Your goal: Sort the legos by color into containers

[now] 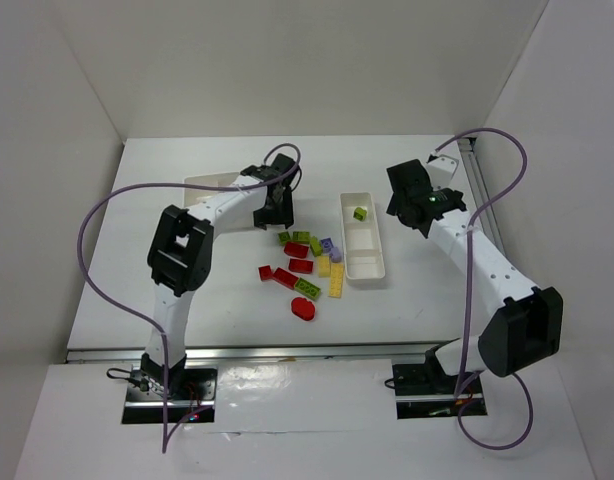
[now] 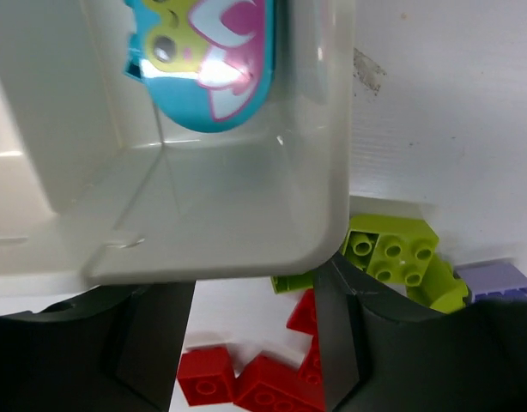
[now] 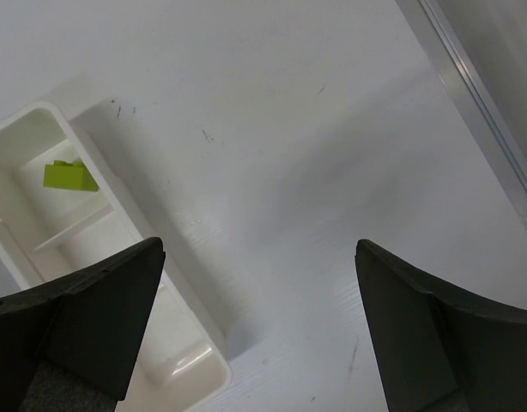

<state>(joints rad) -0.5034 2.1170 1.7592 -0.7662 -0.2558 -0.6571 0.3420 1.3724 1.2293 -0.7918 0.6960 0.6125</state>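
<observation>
The lime green lego [image 1: 284,238] [image 2: 293,282] shows between my open fingers. My left gripper should go back down beside the wider tray's corner before it grabs the lego.
Loose legos lie in a pile mid-table: red bricks [image 1: 285,277], lime green [image 1: 307,289], yellow [image 1: 336,280], lilac [image 1: 329,245] and a flat red oval [image 1: 304,309]. The narrower tray [image 1: 367,268] holds one lime brick [image 1: 359,213], which also shows in the right wrist view [image 3: 68,176]. The wider tray [image 1: 202,183] is mostly hidden under my left arm. Its corner [image 2: 246,215] holds a teal piece with pink print [image 2: 208,60]. My left gripper [image 1: 274,215] is open and empty at that corner [image 2: 255,287], above red bricks [image 2: 203,378]. My right gripper [image 1: 402,205] is open and empty over bare table [image 3: 259,249], right of the narrower tray [image 3: 186,343].
Lime bricks [image 2: 392,253] and a lilac brick [image 2: 495,279] lie just right of my left fingers. A metal rail [image 1: 477,190] runs along the table's right edge and also shows in the right wrist view [image 3: 478,103]. White walls enclose the table at the back and sides.
</observation>
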